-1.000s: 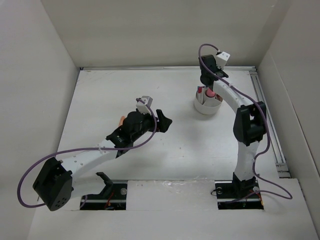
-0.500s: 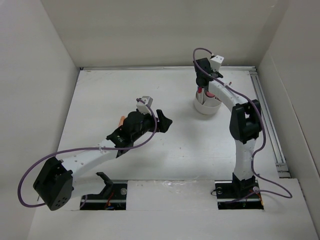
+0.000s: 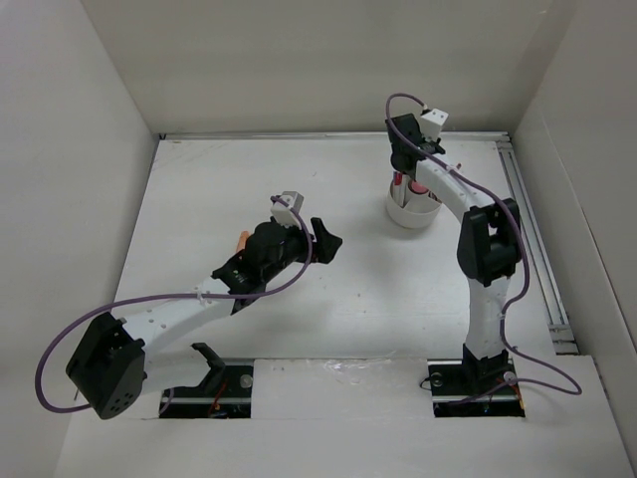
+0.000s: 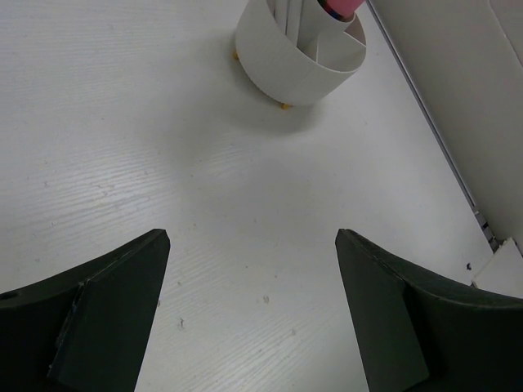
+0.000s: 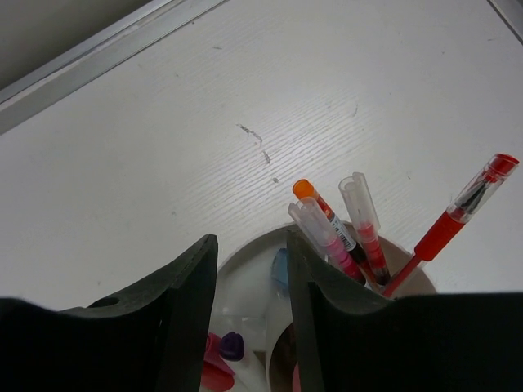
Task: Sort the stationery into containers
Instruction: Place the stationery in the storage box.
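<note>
I need to move my left gripper to the left in the top view, turn it downward and lower it beside the small orange piece (image 3: 242, 239). Stationery still lies loose there.
The round white tub (image 3: 411, 206) stands at the back right of the table. It holds red pens (image 5: 458, 214), an orange-capped pen (image 5: 320, 211), clear-capped pens (image 5: 362, 214), a pale blue piece (image 5: 280, 269) and a purple-capped marker (image 5: 232, 345). My right gripper (image 3: 402, 167) hangs just above the tub's left side (image 5: 252, 247), jaws apart with nothing between them. My left gripper (image 3: 325, 242) is open and empty over bare table at mid-left (image 4: 253, 245), with the tub (image 4: 294, 61) ahead of it. A small orange piece (image 3: 242, 239) lies beside the left arm.
White walls enclose the table on the left, back and right. A metal rail (image 3: 532, 229) runs along the right edge and another along the back (image 5: 106, 45).
My right gripper has shifted slightly left over the tub in the first half second, then stayed still. The left arm has not moved.
</note>
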### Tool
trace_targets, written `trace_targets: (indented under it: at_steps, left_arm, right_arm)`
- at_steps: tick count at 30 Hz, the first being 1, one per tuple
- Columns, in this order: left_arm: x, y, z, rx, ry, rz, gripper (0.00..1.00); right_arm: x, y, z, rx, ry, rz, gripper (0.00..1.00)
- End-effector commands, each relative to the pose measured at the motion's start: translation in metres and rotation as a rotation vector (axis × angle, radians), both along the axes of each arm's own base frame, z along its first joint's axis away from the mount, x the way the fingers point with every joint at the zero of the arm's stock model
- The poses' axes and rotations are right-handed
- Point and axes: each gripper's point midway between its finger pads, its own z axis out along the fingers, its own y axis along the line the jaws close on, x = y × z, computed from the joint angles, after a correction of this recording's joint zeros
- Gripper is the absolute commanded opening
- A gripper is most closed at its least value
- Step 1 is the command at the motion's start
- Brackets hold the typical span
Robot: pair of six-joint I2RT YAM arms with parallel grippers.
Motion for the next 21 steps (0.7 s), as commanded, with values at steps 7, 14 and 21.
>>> trace_targets:
  at_steps: [7,14,21]
  left_arm:
    - [0.026,0.041,-0.002,0.066,0.021,0.283,0.74]
    - [0.032,0.093,-0.028,0.147,0.152,0.514,0.62]
    - [0.018,0.127,-0.06,0.231,0.246,0.668,0.61]
  right_arm:
    - [-0.02,0.027,0.076,0.184,-0.172,0.057,0.47]
    - [-0.075,0.075,0.094,0.386,-0.277,0.213,0.07]
    - [-0.137,0.136,0.093,0.494,-0.303,0.39,0.0]
